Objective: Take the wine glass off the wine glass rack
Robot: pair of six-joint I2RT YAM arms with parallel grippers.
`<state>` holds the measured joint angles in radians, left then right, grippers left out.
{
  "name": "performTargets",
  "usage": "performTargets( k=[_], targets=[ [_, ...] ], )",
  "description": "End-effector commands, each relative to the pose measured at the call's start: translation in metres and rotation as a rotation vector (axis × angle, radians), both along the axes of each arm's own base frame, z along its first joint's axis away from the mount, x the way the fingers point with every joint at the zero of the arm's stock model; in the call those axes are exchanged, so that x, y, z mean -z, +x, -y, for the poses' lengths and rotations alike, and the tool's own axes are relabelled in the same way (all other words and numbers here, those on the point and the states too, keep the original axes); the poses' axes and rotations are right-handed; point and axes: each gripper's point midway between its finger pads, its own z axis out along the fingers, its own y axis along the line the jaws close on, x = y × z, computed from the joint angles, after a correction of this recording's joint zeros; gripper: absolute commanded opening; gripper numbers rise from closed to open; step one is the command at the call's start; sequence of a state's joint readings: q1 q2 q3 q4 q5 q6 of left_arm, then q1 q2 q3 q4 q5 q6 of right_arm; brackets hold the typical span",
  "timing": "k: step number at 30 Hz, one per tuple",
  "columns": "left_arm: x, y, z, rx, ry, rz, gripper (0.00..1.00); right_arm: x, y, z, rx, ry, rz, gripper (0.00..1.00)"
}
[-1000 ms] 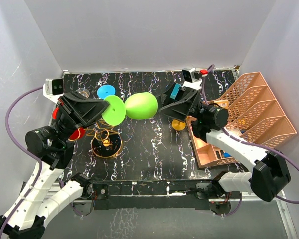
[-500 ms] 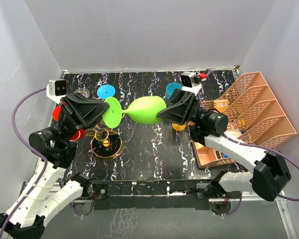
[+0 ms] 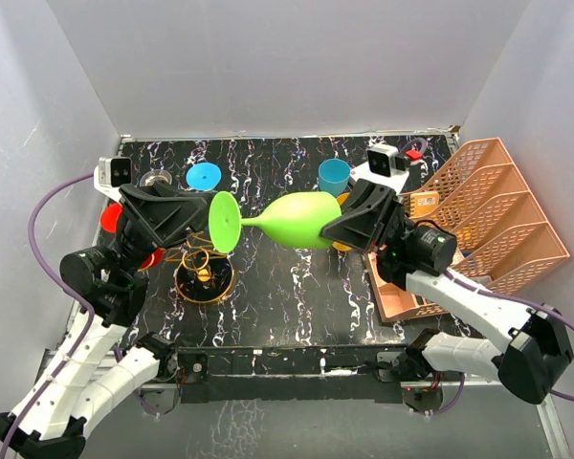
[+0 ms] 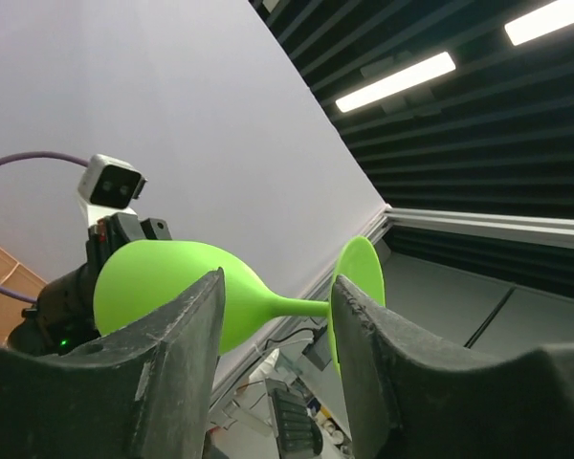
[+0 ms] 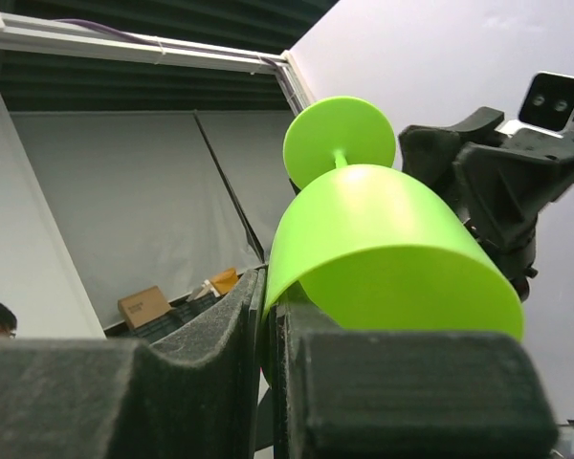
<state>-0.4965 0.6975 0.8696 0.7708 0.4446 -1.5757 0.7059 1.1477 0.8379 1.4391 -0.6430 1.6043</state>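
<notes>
The glass hangs sideways, so my right gripper will next turn to point the glass's foot down, lower it onto the bare tabletop [image 3: 344, 276] beside the peach organiser and let go.
The green wine glass [image 3: 301, 220] hangs on its side in the air above the table, foot to the left and bowl to the right. My right gripper [image 3: 342, 226] is shut on the rim of the bowl; in the right wrist view its jaws [image 5: 268, 287] pinch the thin green wall of the glass [image 5: 383, 239]. My left gripper [image 3: 207, 216] is open at the foot end. In the left wrist view it [image 4: 277, 283] stands clear of the glass [image 4: 163, 287], which is beyond the tips of its jaws. The gold wire wine glass rack [image 3: 203, 273] stands below on its dark base.
A peach mesh organiser [image 3: 488, 215] fills the right side of the table. A blue cup [image 3: 334, 175] and a blue disc [image 3: 203, 175] sit at the back. A red piece [image 3: 110, 217] shows beside the left arm, and an orange piece [image 3: 342, 243] lies under the right gripper.
The right gripper came in and shut on the bowl's rim. The left gripper opened off the foot end. The glass shifted right and slightly towards the near edge.
</notes>
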Motion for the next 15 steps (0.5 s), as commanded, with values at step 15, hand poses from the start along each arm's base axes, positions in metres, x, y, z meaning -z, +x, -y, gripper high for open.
performTargets(
  k=[15],
  targets=[
    [0.032,0.007,-0.043,-0.457,0.224,-0.017,0.83,0.083,0.014,0.021,0.513,-0.481,-0.061,0.08]
  ],
)
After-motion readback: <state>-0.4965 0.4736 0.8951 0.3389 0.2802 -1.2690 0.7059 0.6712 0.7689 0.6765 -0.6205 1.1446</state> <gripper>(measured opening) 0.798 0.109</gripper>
